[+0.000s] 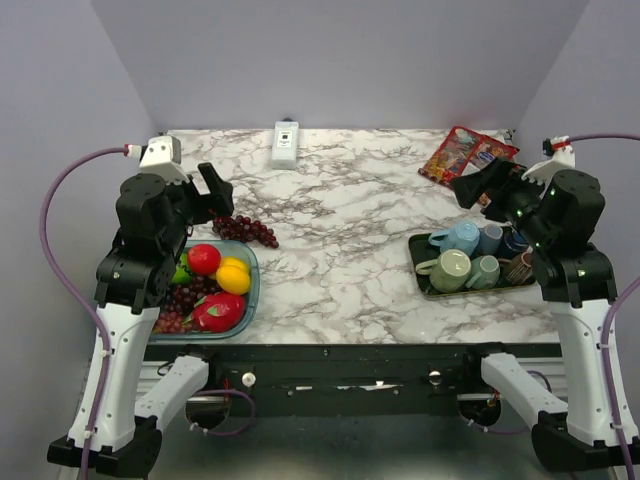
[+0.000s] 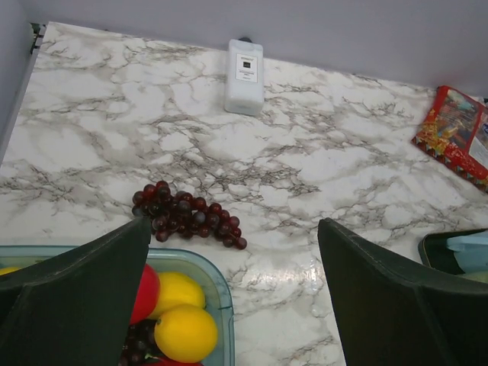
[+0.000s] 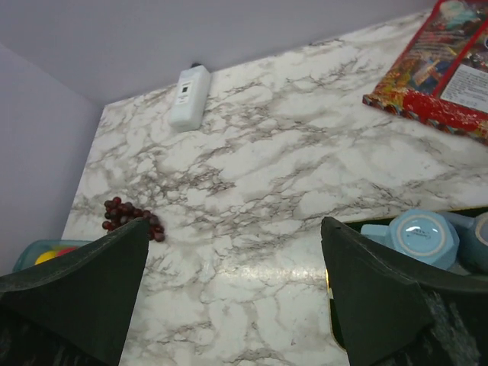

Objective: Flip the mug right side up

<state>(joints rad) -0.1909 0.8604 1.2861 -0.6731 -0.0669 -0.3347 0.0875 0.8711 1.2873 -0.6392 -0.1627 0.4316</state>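
Note:
My right gripper moves back and down next, fingers tilting downward, onto the small green mug's handle (image 1: pixel 473 281), since it juts out toward the tray's near edge.
A dark tray (image 1: pixel 421 277) at the right holds several mugs. A light blue mug (image 1: pixel 460 237) stands bottom up at the tray's far left corner; in the right wrist view its ringed base (image 3: pixel 421 235) faces up. A green mug (image 1: pixel 452 268) sits just in front of it. My right gripper (image 1: pixel 472 187) hangs open above the table behind the tray, holding nothing (image 3: pixel 233 229). My left gripper (image 1: pixel 214 190) is open and empty over the left side, near the fruit container (image 2: pixel 232 229).
A clear blue container (image 1: pixel 252 290) of fruit sits at the front left, with a bunch of dark grapes (image 1: pixel 248 230) behind it. A white device (image 1: pixel 286 142) lies at the back edge. A red snack bag (image 1: pixel 462 155) lies at the back right.

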